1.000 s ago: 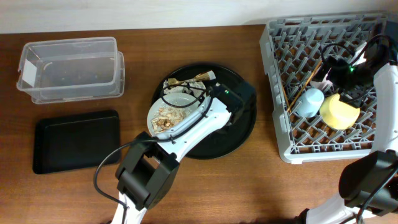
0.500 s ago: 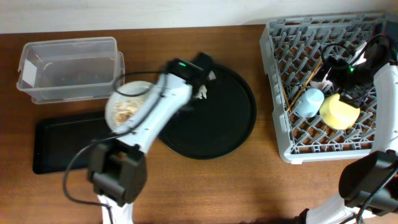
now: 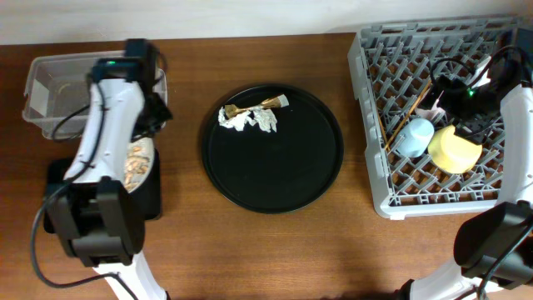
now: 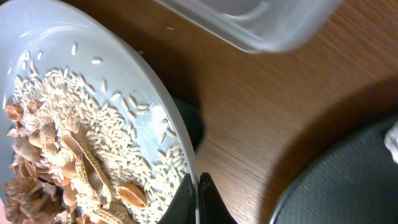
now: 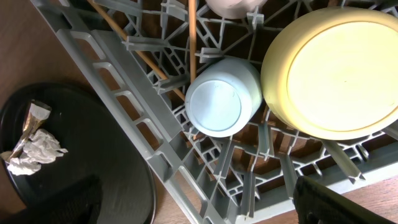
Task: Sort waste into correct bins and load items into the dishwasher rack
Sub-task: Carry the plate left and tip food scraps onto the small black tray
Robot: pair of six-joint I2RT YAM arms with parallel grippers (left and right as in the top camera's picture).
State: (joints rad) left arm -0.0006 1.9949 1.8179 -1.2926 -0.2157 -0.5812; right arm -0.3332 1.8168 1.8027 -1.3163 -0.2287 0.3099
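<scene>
Scraps cover the plate (image 3: 138,163), so I will tip it over the flat black tray with my left gripper. Then I will lower it and let go of it on the round tray's bare middle (image 3: 281,164).
My left gripper (image 3: 147,133) (image 4: 198,198) is shut on the rim of the pale grey-green plate (image 3: 138,163) (image 4: 134,87). The plate carries beige food scraps (image 4: 68,155) and hangs over the flat black tray (image 3: 62,179). The clear box (image 3: 62,92) stands just behind it. Crumpled tissue (image 3: 247,119) (image 5: 34,152) and the gold wrapper (image 3: 271,103) (image 5: 34,116) lie on the round black tray (image 3: 275,167). The grey rack (image 3: 375,125) holds the blue cup (image 3: 414,136) (image 5: 221,97), the yellow-green bowl (image 3: 455,150) (image 5: 336,74), chopsticks (image 3: 401,112) (image 5: 191,31) and the pink cup (image 5: 229,5). My right gripper (image 3: 466,93) (image 5: 196,186) hovers open above the rack.
The clear box's edge (image 4: 261,22) is near the plate in the left wrist view. The round black tray's rim (image 4: 348,180) lies to the right of the left gripper. Bare wooden table (image 3: 275,250) runs along the front.
My left arm swung the plate with scraps off the round black tray, leftward to over the flat black tray. The tissue and wrapper stayed behind. The right arm has not moved.
</scene>
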